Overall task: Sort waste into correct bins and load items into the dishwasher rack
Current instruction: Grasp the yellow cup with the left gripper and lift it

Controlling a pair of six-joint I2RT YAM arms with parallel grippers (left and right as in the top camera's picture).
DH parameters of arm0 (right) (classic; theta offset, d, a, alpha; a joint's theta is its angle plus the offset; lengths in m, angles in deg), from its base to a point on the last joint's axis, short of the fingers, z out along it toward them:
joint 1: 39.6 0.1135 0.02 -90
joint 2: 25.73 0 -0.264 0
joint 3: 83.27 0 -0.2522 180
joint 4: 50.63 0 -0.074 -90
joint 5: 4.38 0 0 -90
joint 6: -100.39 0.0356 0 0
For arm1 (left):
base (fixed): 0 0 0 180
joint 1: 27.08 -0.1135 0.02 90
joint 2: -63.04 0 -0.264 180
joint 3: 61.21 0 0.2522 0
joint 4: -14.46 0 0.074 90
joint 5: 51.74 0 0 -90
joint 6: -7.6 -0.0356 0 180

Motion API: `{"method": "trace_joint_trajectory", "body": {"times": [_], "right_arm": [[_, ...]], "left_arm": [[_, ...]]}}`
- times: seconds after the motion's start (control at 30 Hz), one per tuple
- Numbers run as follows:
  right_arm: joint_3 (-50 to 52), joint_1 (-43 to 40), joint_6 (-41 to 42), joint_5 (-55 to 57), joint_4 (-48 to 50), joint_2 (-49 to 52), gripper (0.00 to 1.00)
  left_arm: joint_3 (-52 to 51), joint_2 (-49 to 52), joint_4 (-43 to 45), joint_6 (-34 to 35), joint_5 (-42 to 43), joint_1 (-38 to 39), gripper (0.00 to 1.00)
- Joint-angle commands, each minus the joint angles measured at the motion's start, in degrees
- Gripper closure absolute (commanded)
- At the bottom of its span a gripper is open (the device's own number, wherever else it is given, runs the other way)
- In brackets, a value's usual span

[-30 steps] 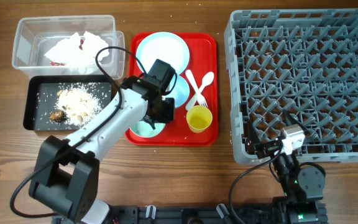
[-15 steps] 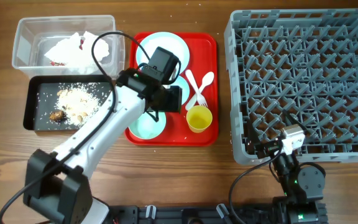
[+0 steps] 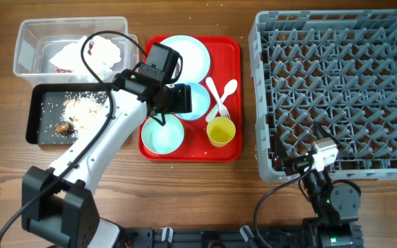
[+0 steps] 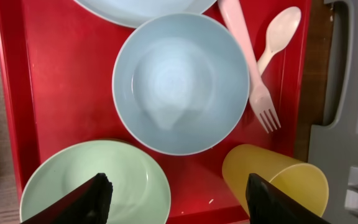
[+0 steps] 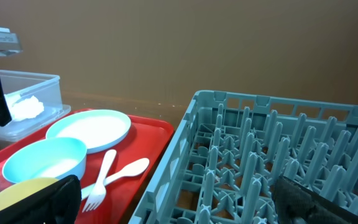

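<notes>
I should next move my left gripper across and down onto the cup's bowl-side rim, because the yellow cup is below it and to its right in the overhead view.
My left gripper is open and empty above the red tray, between the pale green bowl and the yellow cup. The pale blue bowl lies just ahead of it, with the white fork and spoon to its right and the plate beyond. The napkin lies in the clear tub. Rice scraps lie in the black tray. My right gripper is open at the front edge of the rack.
The red tray sits between the bins on the left and the rack on the right. The rack's left wall stands close to the cup. Bare wooden table lies in front of the tray.
My left gripper has moved away from the table's front, from over the green bowl to beside the blue bowl, uncovering the green bowl. The right arm has not moved.
</notes>
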Motion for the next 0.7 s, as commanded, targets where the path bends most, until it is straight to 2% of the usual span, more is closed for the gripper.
{"method": "trace_joint_trajectory", "body": {"times": [0.0,0.17,0.3,0.43,0.67], "right_arm": [[0.1,0.2,-0.1,-0.3,0.2,-0.3,0.01],[0.1,0.2,-0.1,-0.3,0.2,-0.3,0.00],[0.1,0.2,-0.1,-0.3,0.2,-0.3,0.00],[0.1,0.2,-0.1,-0.3,0.2,-0.3,0.00],[0.1,0.2,-0.1,-0.3,0.2,-0.3,0.00]], "left_arm": [[1.0,-0.9,1.6,-0.3,0.4,-0.3,0.29],[1.0,-0.7,2.6,-0.3,0.5,0.3,0.25],[0.9,1.3,2.4,-0.3,1.2,2.2,0.27],[0.5,5.0,3.6,-1.2,6.1,5.7,0.27],[0.5,6.7,3.5,-2.5,6.5,7.9,0.27]]}}
